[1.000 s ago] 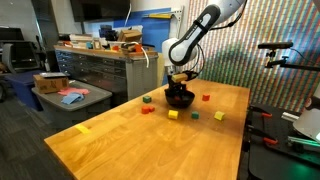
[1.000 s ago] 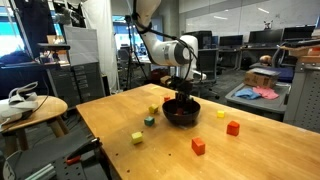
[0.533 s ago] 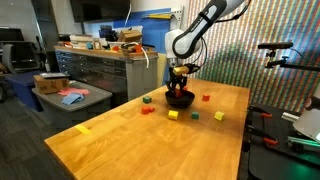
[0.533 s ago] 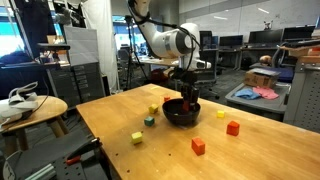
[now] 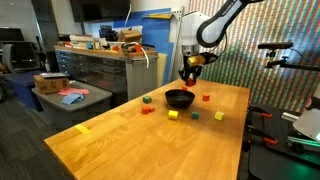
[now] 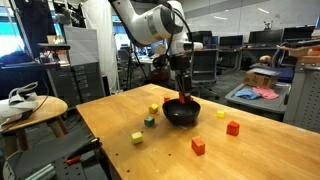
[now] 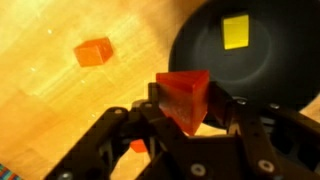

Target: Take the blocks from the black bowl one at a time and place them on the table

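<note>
My gripper will next move back, away from the black bowl. Then it will put its red block down on open wood (image 5: 213, 107) between a red block and a yellow block.
My gripper (image 7: 190, 112) is shut on a red block (image 7: 185, 95), pinched between both fingers. In both exterior views the gripper (image 5: 190, 77) (image 6: 184, 94) hangs a little above the black bowl (image 5: 180, 98) (image 6: 181, 113). The wrist view shows the bowl (image 7: 205, 75) below and to the right, with a yellow block (image 7: 236, 31) lying inside it. Several blocks lie on the table (image 5: 130, 140) around the bowl: a green one (image 5: 146, 99), a yellow one (image 5: 172, 115), a red one (image 5: 206, 98). Another red block (image 7: 94, 52) lies on the wood left of the bowl.
A flat yellow tape strip (image 5: 82, 128) lies near the table's front left edge. A grey workbench with drawers (image 5: 100, 65) stands behind the table. A small round side table (image 6: 30, 108) is beside it. Red blocks (image 6: 198, 146) (image 6: 232, 127) lie on the near side of the bowl.
The gripper has risen out of the bowl, carrying the red block up with it. The arm has lifted and drawn back toward its base. The blocks on the table have not moved.
</note>
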